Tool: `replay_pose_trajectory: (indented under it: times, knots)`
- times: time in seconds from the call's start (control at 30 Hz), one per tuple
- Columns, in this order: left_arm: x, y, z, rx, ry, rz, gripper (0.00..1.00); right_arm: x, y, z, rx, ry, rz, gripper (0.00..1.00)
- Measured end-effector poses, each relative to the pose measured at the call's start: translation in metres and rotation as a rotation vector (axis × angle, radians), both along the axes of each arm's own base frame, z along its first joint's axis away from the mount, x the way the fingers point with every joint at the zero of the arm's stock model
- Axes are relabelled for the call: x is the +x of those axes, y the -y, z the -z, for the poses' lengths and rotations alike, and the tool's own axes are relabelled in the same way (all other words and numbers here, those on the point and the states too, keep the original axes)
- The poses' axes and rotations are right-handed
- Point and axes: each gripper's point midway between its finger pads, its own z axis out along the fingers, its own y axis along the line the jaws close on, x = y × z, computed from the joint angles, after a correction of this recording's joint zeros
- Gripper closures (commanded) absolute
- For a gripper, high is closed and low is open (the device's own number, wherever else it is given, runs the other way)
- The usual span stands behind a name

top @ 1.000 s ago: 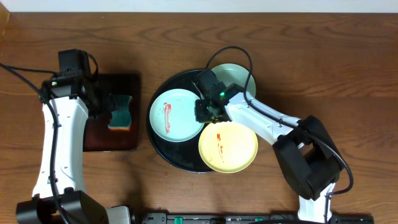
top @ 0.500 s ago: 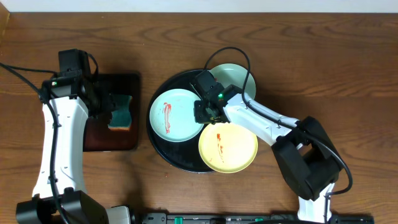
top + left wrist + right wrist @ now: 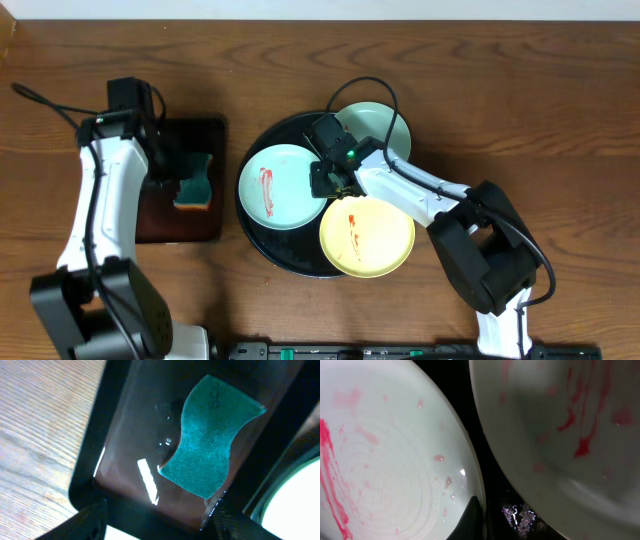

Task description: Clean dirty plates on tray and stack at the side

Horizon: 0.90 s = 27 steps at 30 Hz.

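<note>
My left gripper needs to turn first as it goes down and across to straddle the sponge (image 3: 195,183) (image 3: 209,436), because the sponge lies at an angle ahead of the gripper's open fingers.
On the round black tray (image 3: 262,238) lie three plates. The pale blue plate (image 3: 278,188) with a red smear is on the left, the mint plate (image 3: 385,125) at the back, the yellow plate (image 3: 375,240) with a red smear in front. My right gripper (image 3: 322,180) is shut on the blue plate's right rim; in the right wrist view one dark finger (image 3: 472,520) lies on that plate (image 3: 385,460), next to the smeared mint plate (image 3: 560,425). My left gripper (image 3: 168,172) hangs open over a teal sponge (image 3: 195,180), which lies ahead of its fingers (image 3: 92,520) in the left wrist view.
The sponge (image 3: 212,435) rests on a small rectangular dark tray (image 3: 160,225) left of the round tray; its floor (image 3: 125,435) looks wet. The round tray's rim (image 3: 272,480) and the blue plate's edge (image 3: 300,505) show at the right of the left wrist view.
My right gripper has closed on the blue plate's rim, and the plate has shifted slightly left. My left arm has swung its wrist a little toward the back right above the sponge.
</note>
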Motion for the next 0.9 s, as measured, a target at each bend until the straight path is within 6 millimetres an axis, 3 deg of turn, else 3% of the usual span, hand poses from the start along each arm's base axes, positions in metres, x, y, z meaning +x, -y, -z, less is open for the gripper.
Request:
replay_pose_trajectory:
  times: [0.17, 0.3, 0.6, 0.8, 0.9]
  knots:
    - [0.003, 0.0, 0.028, -0.013, -0.079, 0.045, 0.36, 0.0, 0.0, 0.0, 0.0, 0.001, -0.001, 0.99]
    - [0.016, 0.006, 0.049, -0.055, -0.086, 0.124, 0.36, 0.0, 0.0, 0.0, -0.001, 0.002, -0.003, 0.99]
    - [0.045, 0.018, 0.067, -0.113, -0.016, 0.279, 0.36, 0.0, 0.0, 0.0, -0.004, 0.006, -0.017, 0.99]
    - [0.04, 0.02, 0.092, -0.14, -0.079, 0.303, 0.36, 0.0, 0.0, 0.0, -0.004, 0.006, -0.017, 0.99]
    - [0.038, 0.022, 0.101, -0.152, -0.103, 0.305, 0.46, 0.0, 0.0, 0.0, -0.004, 0.006, -0.017, 0.99]
